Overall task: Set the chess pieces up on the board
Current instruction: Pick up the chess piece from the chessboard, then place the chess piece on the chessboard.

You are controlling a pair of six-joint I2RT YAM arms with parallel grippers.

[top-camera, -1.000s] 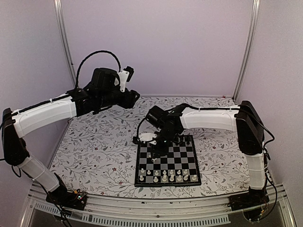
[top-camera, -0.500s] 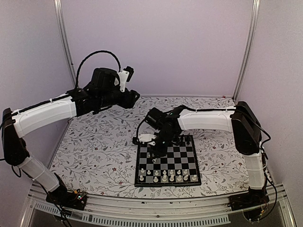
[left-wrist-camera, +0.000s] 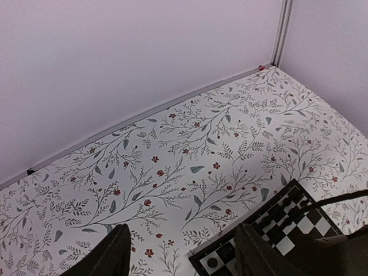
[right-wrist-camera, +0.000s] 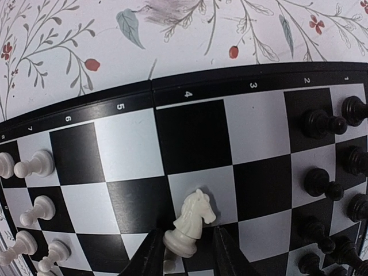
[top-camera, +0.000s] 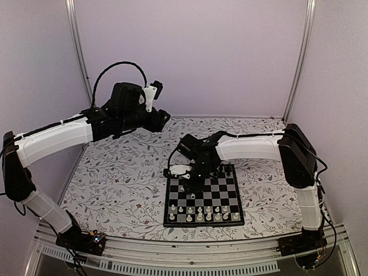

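Note:
The white knight lies below my left gripper and to its right in the top view, so I will bring the open fingers that way down toward my right gripper.
The board lies in front of the right arm, with cream-white pieces on its near rows and black pieces on its far side. My right gripper is low over the board, and its fingers straddle the base of a tilted white knight. The left finger touches the base, and a gap shows at the right finger. White pawns and black pieces flank it. My left gripper hangs open and empty high over the mat, with a board corner below it.
A floral mat covers the table inside purple walls with metal posts. The right forearm stretches over the board's far edge.
My right gripper has sunk slightly lower and nearer over the board's left half. The left arm has not moved.

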